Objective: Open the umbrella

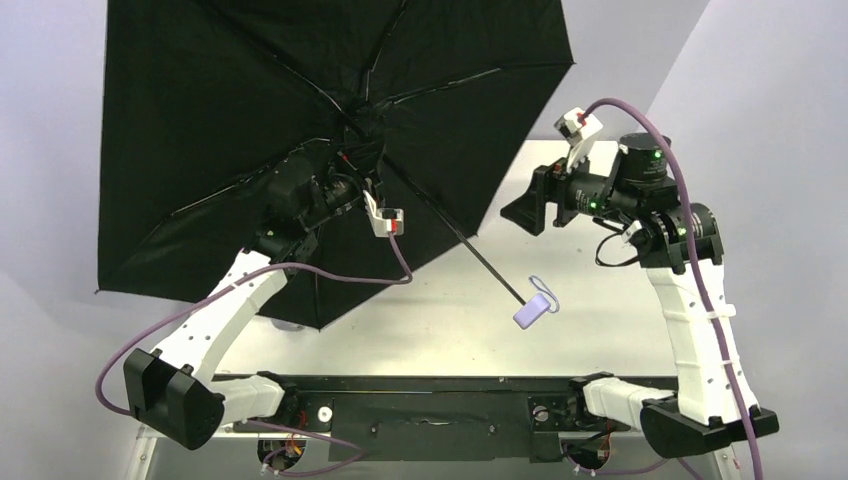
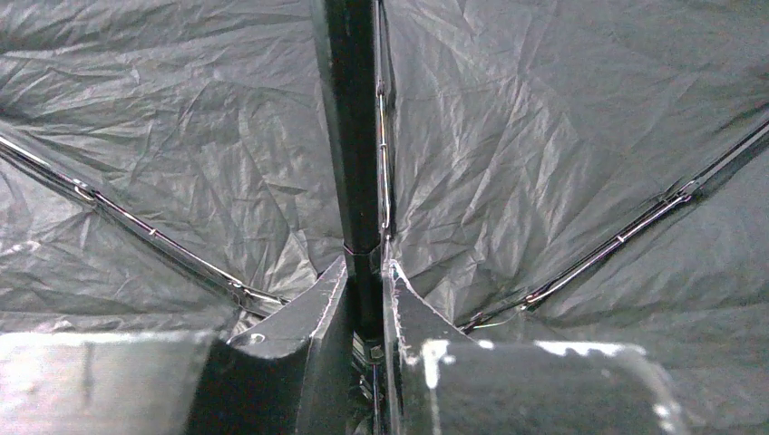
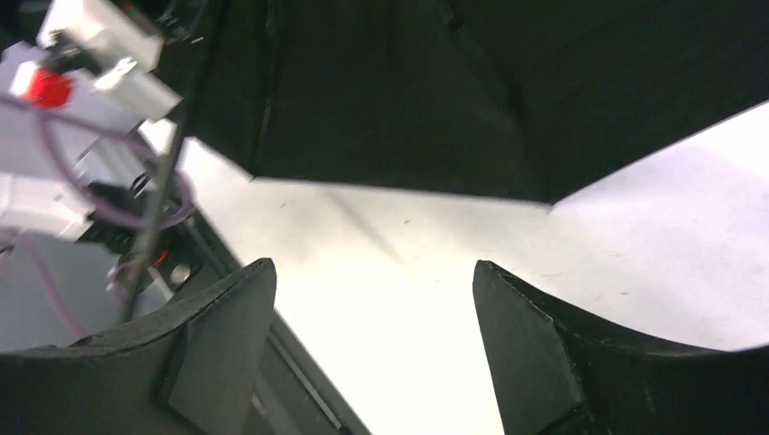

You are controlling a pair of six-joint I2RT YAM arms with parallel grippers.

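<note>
My left gripper should next carry the shaft (image 1: 470, 250) outward and toward the open right gripper's side, because the hub (image 1: 368, 120) is outward of my left gripper. It should then let go, because the canopy is spread.
The umbrella (image 1: 250, 120) is spread wide at the back left, its black lining facing the top camera. Its thin black shaft (image 1: 470, 250) slants down to the right and ends in a small lavender handle (image 1: 533, 310) that hangs just above the table. My left gripper (image 1: 335, 188) is shut on the shaft close to the hub. In the left wrist view the gripper (image 2: 365, 272) pinches the shaft (image 2: 349, 136), with ribs and lining (image 2: 181, 163) all around. My right gripper (image 1: 525, 210) stands open and empty to the right of the shaft, above the handle. The right wrist view shows this gripper (image 3: 372, 267) with only the table between its fingers.
The white table (image 1: 430, 330) runs under the canopy's lower edge (image 3: 408, 91). A black base rail (image 1: 420, 400) lies along the near edge between the two arm bases. The left arm's white wrist camera and purple cable (image 1: 385, 220) hang beside the shaft.
</note>
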